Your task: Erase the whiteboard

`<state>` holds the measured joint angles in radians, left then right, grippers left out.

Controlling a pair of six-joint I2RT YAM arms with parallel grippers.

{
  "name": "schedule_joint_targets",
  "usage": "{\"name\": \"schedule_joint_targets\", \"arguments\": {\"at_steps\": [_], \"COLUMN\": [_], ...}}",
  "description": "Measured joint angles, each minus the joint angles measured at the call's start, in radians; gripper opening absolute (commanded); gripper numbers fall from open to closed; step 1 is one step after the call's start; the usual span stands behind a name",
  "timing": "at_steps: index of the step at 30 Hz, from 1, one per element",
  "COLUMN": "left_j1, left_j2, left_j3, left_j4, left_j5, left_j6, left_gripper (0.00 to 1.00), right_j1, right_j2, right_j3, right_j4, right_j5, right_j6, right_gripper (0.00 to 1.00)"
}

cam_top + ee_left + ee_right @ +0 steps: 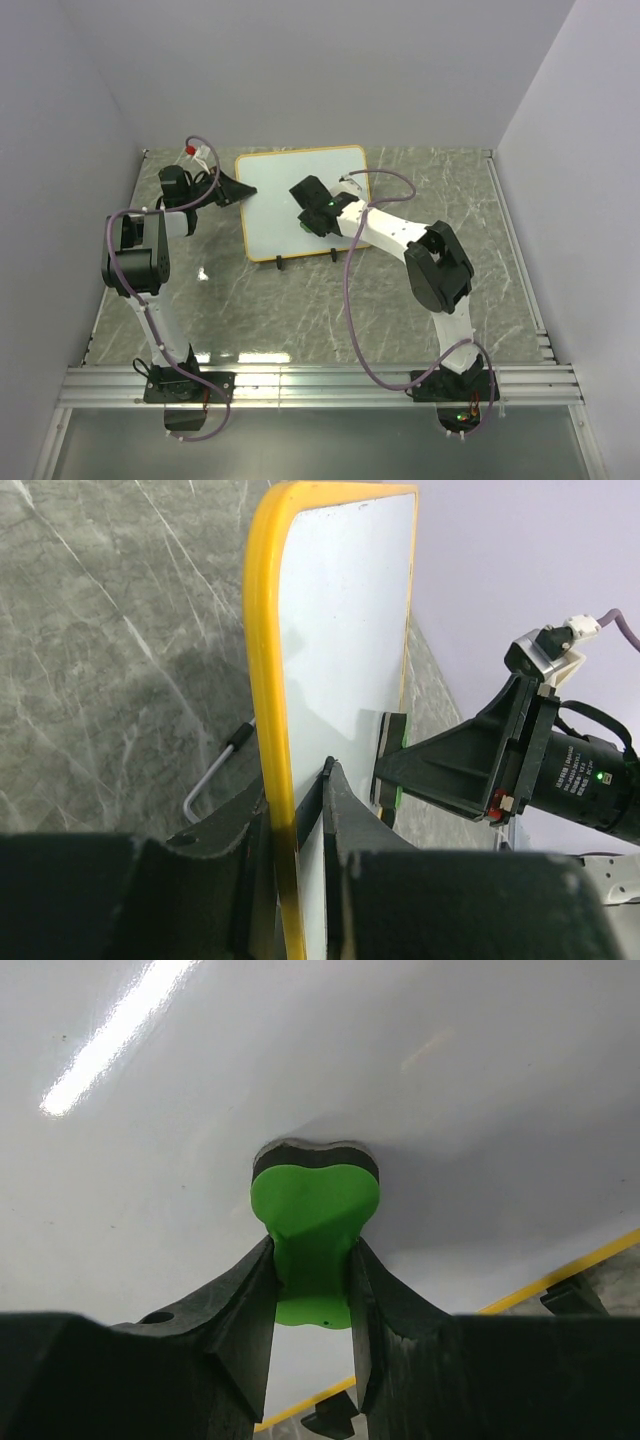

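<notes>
The whiteboard is unmarked, so next I should raise my right gripper past the whiteboard's edge and descend to release the eraser (313,1225) on bare table to its right in the top view.
The whiteboard (290,190) lies on the table at the back centre, white with an orange-yellow frame, and its surface shows no writing. My left gripper (243,190) is shut on its left edge; in the left wrist view the frame (268,730) runs between my jaws. My right gripper (312,212) is shut on a small green eraser (313,1225) and presses its dark pad against the board's surface (200,1160). The eraser and right gripper also show in the left wrist view (392,765).
Two small black feet (279,263) stick out at the board's near edge. A metal leg (215,775) shows under the board in the left wrist view. Marbled grey table (300,310) lies all round, with walls at the back and sides.
</notes>
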<state>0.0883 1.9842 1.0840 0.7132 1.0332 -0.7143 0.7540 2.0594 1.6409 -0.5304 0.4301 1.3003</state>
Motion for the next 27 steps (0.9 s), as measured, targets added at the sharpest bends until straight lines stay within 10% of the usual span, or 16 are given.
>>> {"name": "schedule_joint_targets", "arguments": {"at_steps": [15, 23, 27], "left_j1": [-0.054, -0.074, -0.076], "left_j2": [-0.132, -0.156, -0.193], "left_j3": [-0.062, -0.118, -0.160], "left_j4": [-0.086, -0.267, -0.330], "left_j5": [-0.130, -0.264, -0.315], "left_j6": [0.149, 0.281, 0.306], "left_gripper": [0.36, 0.94, 1.00], "right_j1": [-0.021, -0.026, -0.026], "right_j2": [-0.082, -0.128, -0.148], "right_j3": [-0.093, -0.124, -0.124], "right_j4": [-0.071, -0.106, -0.111], "right_j5": [0.047, 0.058, 0.059], "right_j6": [-0.053, -0.079, -0.093], "right_gripper": [0.00, 0.00, 0.00]}}
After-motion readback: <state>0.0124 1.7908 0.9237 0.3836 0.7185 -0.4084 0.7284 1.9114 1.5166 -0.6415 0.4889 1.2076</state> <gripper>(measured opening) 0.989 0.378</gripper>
